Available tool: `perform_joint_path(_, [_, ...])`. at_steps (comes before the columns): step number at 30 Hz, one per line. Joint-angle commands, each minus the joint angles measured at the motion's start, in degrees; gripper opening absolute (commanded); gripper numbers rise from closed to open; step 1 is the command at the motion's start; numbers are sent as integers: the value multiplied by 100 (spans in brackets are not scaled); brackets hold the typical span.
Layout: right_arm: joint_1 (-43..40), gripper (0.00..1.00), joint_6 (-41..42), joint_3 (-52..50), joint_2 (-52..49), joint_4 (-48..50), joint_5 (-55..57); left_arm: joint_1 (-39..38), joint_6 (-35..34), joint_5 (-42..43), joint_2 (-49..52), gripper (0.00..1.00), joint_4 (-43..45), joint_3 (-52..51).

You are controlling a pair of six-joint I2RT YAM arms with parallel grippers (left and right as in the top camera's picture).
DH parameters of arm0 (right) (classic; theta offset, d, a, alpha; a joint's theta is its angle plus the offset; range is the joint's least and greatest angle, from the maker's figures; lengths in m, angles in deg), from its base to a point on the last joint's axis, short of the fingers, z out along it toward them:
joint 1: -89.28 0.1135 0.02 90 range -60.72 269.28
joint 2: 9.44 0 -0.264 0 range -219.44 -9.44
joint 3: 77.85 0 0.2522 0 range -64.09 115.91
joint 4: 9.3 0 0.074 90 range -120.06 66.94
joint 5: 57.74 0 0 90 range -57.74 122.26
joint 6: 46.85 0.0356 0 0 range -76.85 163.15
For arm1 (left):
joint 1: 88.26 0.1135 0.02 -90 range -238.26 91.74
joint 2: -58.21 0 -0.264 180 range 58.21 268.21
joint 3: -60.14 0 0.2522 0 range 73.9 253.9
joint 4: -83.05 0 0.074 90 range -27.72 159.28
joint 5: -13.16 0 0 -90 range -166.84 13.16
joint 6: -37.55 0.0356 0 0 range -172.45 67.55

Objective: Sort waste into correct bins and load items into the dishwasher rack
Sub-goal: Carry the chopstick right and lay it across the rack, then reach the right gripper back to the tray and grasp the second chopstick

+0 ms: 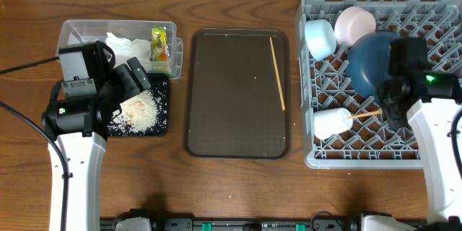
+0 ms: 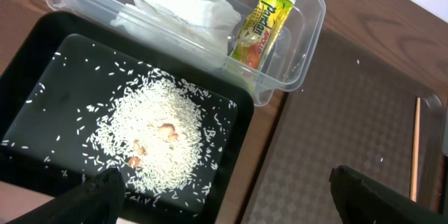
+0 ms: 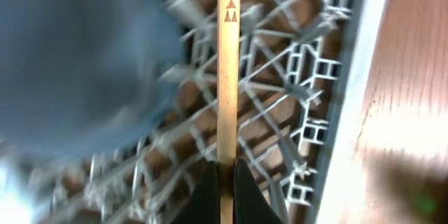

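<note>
My right gripper lowers toward the slots [image 1: 382, 134] [image 3: 274, 108] between the dark blue bowl and the rack's near rim next. It releases the wooden chopstick there, since those slots stand empty.
My right gripper [image 1: 388, 110] [image 3: 225, 175] is shut on a wooden chopstick [image 1: 364, 115] [image 3: 227, 77] and holds it over the grey dishwasher rack [image 1: 310, 160] [image 3: 308, 105]. In the rack are a dark blue bowl [image 1: 369, 58] [image 3: 77, 56], a pale blue bowl [image 1: 320, 37], a pale pink bowl [image 1: 355, 22] and a white cup [image 1: 330, 123]. The second chopstick [image 1: 277, 72] [image 2: 415, 147] lies on the brown tray [image 1: 231, 101]. My left gripper [image 1: 133, 79] [image 2: 224, 196] is open above the black tray [image 1: 162, 119] [image 2: 42, 70] holding rice crumbs [image 1: 141, 110] [image 2: 157, 136]. The clear tub [image 1: 94, 27] [image 2: 301, 49] holds white tissue [image 1: 126, 45] [image 2: 185, 3] and a yellow wrapper [image 1: 159, 43] [image 2: 262, 24].
The brown serving tray [image 2: 336, 126] lies in the middle of the wooden table [image 1: 238, 188], between the two bins at left and the rack at right. Black cables run at the far left.
</note>
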State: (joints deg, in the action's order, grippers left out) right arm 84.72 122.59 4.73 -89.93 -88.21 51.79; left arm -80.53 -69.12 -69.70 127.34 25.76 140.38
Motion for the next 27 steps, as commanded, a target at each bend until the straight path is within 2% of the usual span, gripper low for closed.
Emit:
perform_joint_path(1, [-337, 1, 1025, -382, 46, 271, 177, 24, 46, -31, 2, 96, -15, 103])
perform_joint_path(7, [-695, 2, 1355, -1189, 46, 1322, -302, 24, 46, -31, 2, 96, -15, 103])
perform_joint_path(11, [-715, 18, 988, -1537, 46, 2122, -348, 24, 46, -31, 2, 96, -17, 103])
perform_joint_path(12, [-715, 25, 752, -1537, 46, 2236, -350, 24, 46, -31, 2, 96, -17, 103])
perform_joint_path(13, [-710, 49, 435, -1530, 46, 2354, -350, 24, 46, -31, 2, 96, -17, 103])
perform_joint_path(15, [-708, 78, -212, -1504, 52, 2527, -378, 24, 46, -31, 2, 96, -17, 103])
perform_joint_path(16, [-710, 88, -566, -1467, 52, 2555, -466, 24, 46, -31, 2, 96, -17, 103])
perform_joint_path(18, [-710, 99, -1198, -1366, 52, 2553, -616, 24, 46, -31, 2, 96, -15, 103])
perform_joint_path(27, [-680, 99, -4155, -673, 424, 2509, -2090, 24, 46, -31, 2, 96, -17, 103])
